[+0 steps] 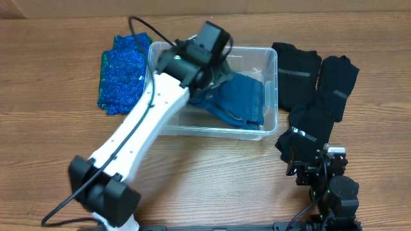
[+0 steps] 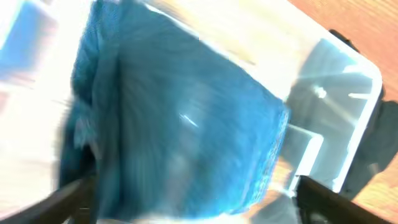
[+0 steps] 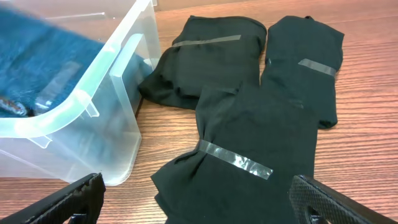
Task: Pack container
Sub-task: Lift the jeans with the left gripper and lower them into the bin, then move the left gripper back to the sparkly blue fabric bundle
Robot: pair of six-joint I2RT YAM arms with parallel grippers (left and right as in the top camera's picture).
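Observation:
Next, my left gripper will move away from above the container (image 1: 272, 77), swing past the sparkly blue cloth and lower onto its edge opposite the container, since this cloth lies unpacked.
The clear plastic container (image 1: 272, 77) stands mid-table with a folded blue denim-like cloth (image 1: 245, 100) inside. My left gripper (image 1: 220, 72) reaches into the container from above, over that cloth. In the blurred left wrist view, its fingers (image 2: 193, 202) are spread wide, with the blue cloth (image 2: 180, 124) filling the space below them and the container wall (image 2: 348, 93) behind. My right gripper (image 1: 307, 169) is open and empty at the front right. In the right wrist view, its fingers (image 3: 199, 202) hover over a black garment (image 3: 249, 130), beside the container (image 3: 118, 68).
A sparkly blue cloth (image 1: 122, 72) lies left of the container. Three folded black garments with tape strips lie to its right (image 1: 295, 67) (image 1: 339, 77) (image 1: 309, 123). The left arm (image 1: 138, 138) stretches diagonally across the front left of the wooden table.

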